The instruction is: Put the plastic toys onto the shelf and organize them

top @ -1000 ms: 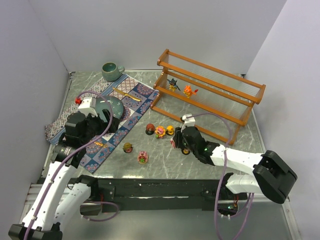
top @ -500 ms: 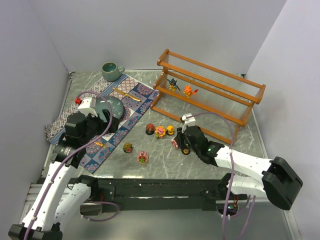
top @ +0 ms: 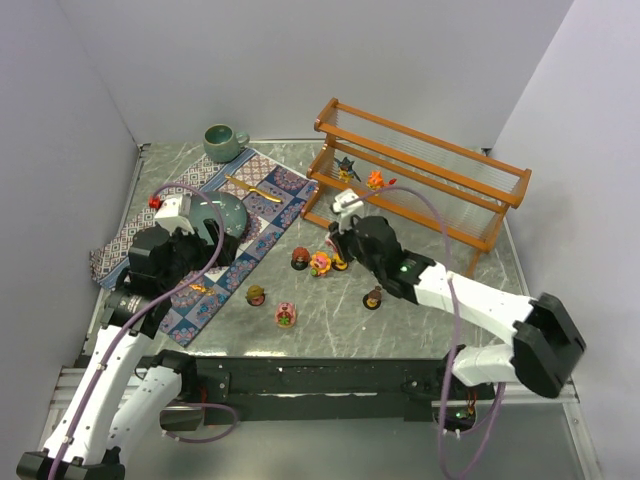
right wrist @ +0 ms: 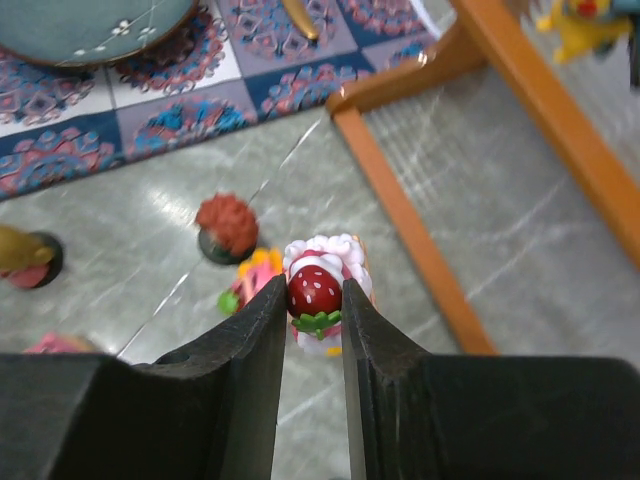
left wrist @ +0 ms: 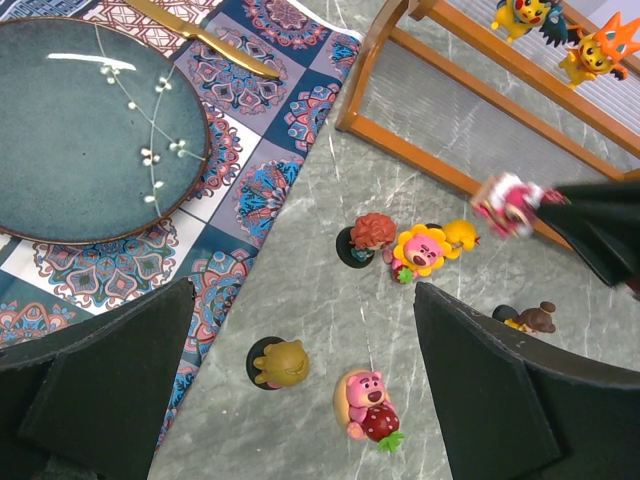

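Observation:
My right gripper moves the strawberry toy outward and down onto the end of the shelf's lower level by the mat (right wrist: 410, 146) next, since that bare spot lies outward and below.
My right gripper (top: 338, 238) is shut on a pink-and-white strawberry toy (right wrist: 318, 290) and holds it above the table, just in front of the shelf's (top: 420, 190) left end. Below it stand a red-brown toy (top: 300, 258), a pink-and-yellow flower toy (top: 320, 263) and a yellow toy (top: 341, 262). A brown toy (top: 372, 297), an olive toy (top: 255, 295) and a pink bear toy (top: 286, 314) stand nearer. A dark spiky toy (top: 347, 168) and an orange toy (top: 376, 181) stand on the shelf. My left gripper (top: 215, 250) is open and empty over the mat's edge.
A patterned cloth mat (top: 265, 215) carries a teal plate (left wrist: 90, 120) and a gold knife (top: 245, 187). A green mug (top: 222, 142) stands at the back left. Grey walls close in the table on three sides.
My right gripper has lifted the strawberry toy and carried it up and left from beside the brown toy toward the shelf's left end. The left arm has not moved.

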Available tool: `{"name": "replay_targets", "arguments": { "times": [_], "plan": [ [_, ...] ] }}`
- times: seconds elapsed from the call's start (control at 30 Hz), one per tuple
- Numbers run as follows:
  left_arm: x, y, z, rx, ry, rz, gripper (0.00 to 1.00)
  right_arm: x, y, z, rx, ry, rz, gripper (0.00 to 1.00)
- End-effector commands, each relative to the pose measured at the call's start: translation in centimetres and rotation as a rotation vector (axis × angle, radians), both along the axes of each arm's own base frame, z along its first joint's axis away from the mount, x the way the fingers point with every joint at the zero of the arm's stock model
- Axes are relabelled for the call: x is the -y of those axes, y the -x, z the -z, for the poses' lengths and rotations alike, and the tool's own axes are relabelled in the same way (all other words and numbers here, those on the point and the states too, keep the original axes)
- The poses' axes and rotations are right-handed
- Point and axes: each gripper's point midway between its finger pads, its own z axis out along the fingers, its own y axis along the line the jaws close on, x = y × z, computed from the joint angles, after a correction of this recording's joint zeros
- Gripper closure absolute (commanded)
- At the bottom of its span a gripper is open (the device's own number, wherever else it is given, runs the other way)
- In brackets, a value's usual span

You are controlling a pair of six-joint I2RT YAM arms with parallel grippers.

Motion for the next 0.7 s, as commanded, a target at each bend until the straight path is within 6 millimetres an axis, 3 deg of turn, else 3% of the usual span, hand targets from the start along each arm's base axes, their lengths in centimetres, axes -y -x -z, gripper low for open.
{"name": "replay_targets", "arguments": {
  "times": [0.0,0.07,0.27,0.3,0.67],
  "plan": [
    [0.3,-0.1,-1.0,0.044,0.018,0.015,0.03,-1.0,-4.3,-2.4,0.136,0.046,-0.022,1.0],
    [0.3,-0.1,-1.0,0.043,0.019,0.016,0.03,-0.9,-6.0,-2.8,0.164,0.042,-0.017,1.0],
    [0.5,0.0,-1.0,0.042,0.019,0.025,0.03,-2.1,-9.4,-1.5,0.201,0.079,-0.072,1.0],
    [0.5,0.0,-0.9,0.04,0.019,0.026,0.03,-2.0,-10.0,-0.5,0.187,0.092,-0.068,1.0],
    [0.8,0.0,-0.9,0.034,0.019,0.042,0.03,-2.5,-13.8,2.6,0.174,0.171,-0.049,1.0]
  ]
}}
